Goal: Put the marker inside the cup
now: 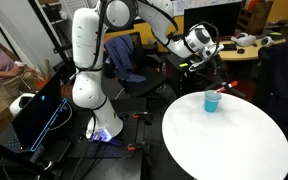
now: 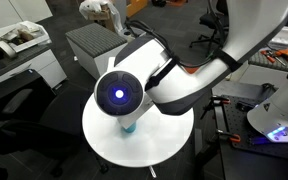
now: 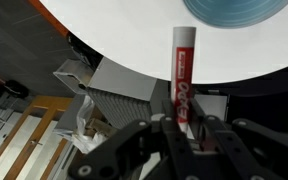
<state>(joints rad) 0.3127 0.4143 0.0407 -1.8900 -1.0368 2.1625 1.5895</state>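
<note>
My gripper should next move toward the cup and down over the cup's opening [image 3: 236, 8] to let go of the red marker [image 3: 181, 75] there. The marker's tip is still outside the cup's rim.
The light blue cup [image 1: 213, 101] stands on the round white table [image 1: 234, 145] near its far edge. In an exterior view only its lower part [image 2: 129, 127] shows under the arm. In the wrist view its rim [image 3: 236, 10] is at the top edge. My gripper [image 1: 209, 57] hangs above the cup. In the wrist view the gripper [image 3: 184, 125] is shut on the red marker [image 3: 181, 75], which points toward the cup, its white tip just beside the rim.
A grey ribbed cabinet [image 2: 94, 42] and a desk with clutter [image 2: 14, 42] stand beyond the table. An office chair [image 1: 134, 65] and a cluttered bench [image 1: 249, 45] are behind the arm. The robot base [image 1: 89, 95] stands beside the table.
</note>
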